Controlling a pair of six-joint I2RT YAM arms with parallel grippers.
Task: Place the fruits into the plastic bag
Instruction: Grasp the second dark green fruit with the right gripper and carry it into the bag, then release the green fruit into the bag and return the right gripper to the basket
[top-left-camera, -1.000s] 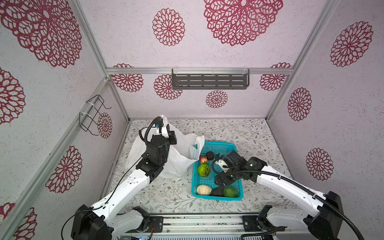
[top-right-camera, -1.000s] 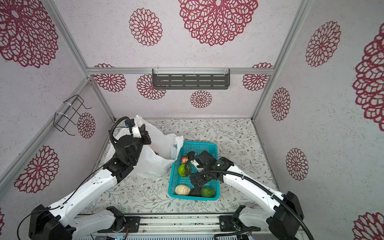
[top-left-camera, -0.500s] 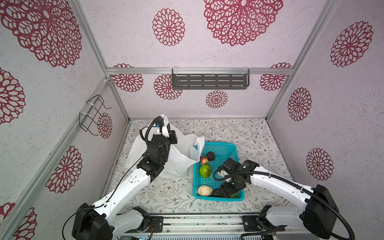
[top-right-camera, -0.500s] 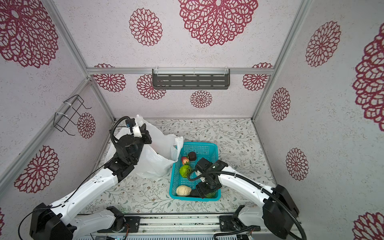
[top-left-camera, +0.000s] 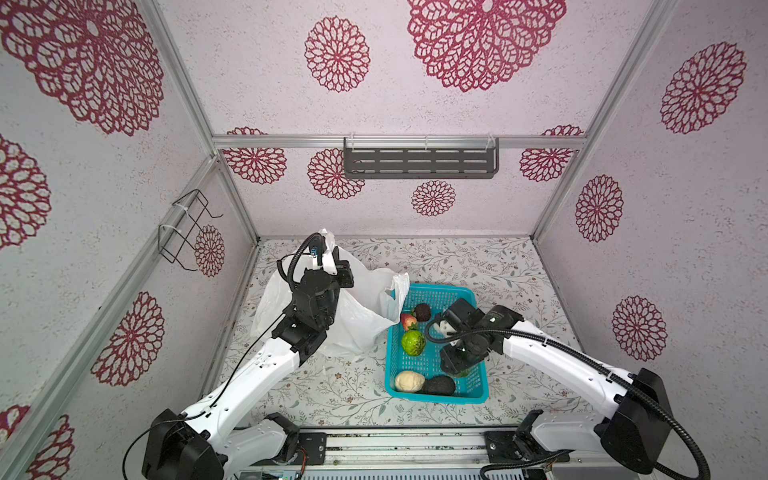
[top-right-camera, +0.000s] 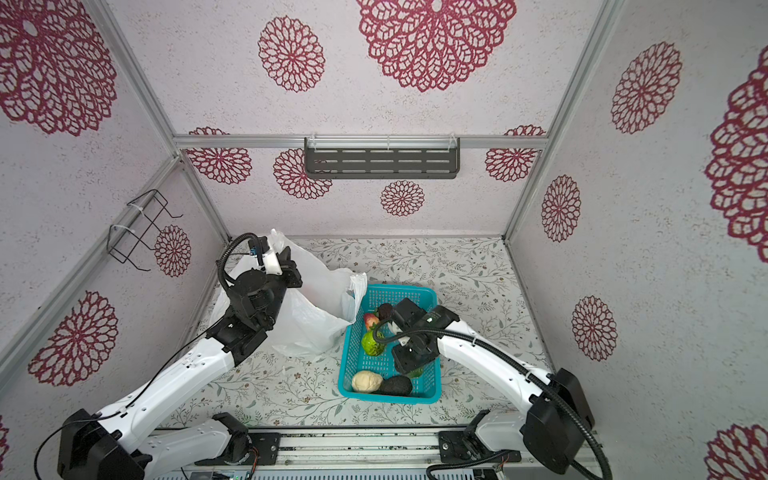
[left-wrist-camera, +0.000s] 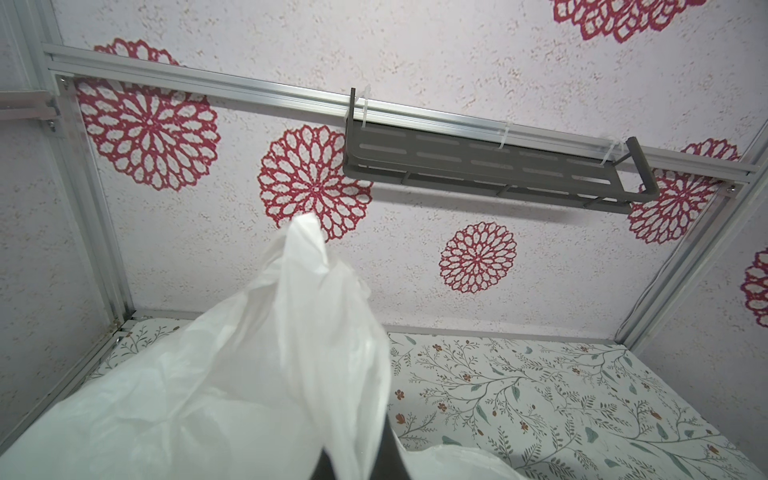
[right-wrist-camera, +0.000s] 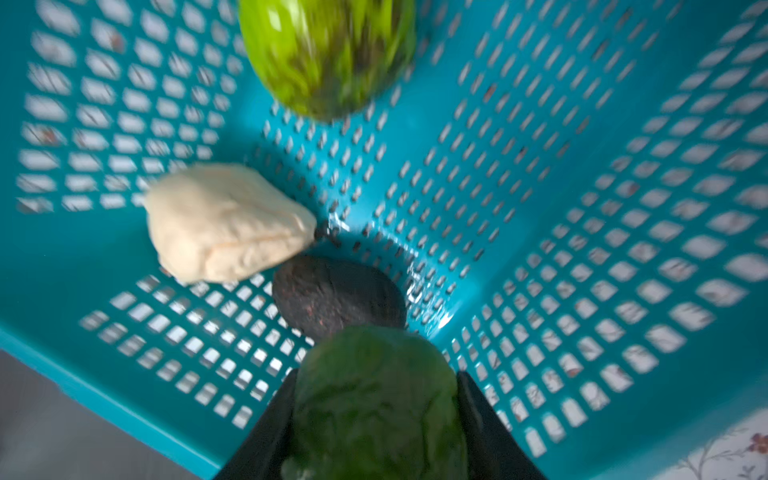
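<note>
My right gripper raises the green fruit next, moves outward over the bag's opening and releases. The bag's opening (top-left-camera: 366, 293) lies outward of the gripper, across the basket.
The white plastic bag (top-left-camera: 357, 316) (top-right-camera: 307, 316) stands left of the basket, and my left gripper (top-left-camera: 328, 253) (left-wrist-camera: 355, 461) is shut on its handle, holding it up. My right gripper (top-left-camera: 461, 365) (right-wrist-camera: 376, 415) is down in the basket's near right part. Its black fingers (right-wrist-camera: 266, 436) press on both sides of a bumpy green fruit (right-wrist-camera: 376, 399). Other fruits in the basket are a striped green one (top-left-camera: 412, 343) (right-wrist-camera: 328, 54), a cream lump (top-left-camera: 408, 381) (right-wrist-camera: 224, 224), a dark avocado (top-left-camera: 439, 385) (right-wrist-camera: 336, 295), a small red one (top-left-camera: 407, 321) and a dark round one (top-left-camera: 422, 311).
The turquoise perforated basket (top-left-camera: 436, 291) (right-wrist-camera: 582, 208) sits on the flowered tabletop, its left rim touching the bag. A grey shelf (top-left-camera: 419, 162) hangs on the back wall and a wire rack (top-left-camera: 187, 228) on the left wall.
My right gripper moved from the basket's middle to its near right part, went down and closed around the bumpy green fruit. The left arm and bag stayed still.
</note>
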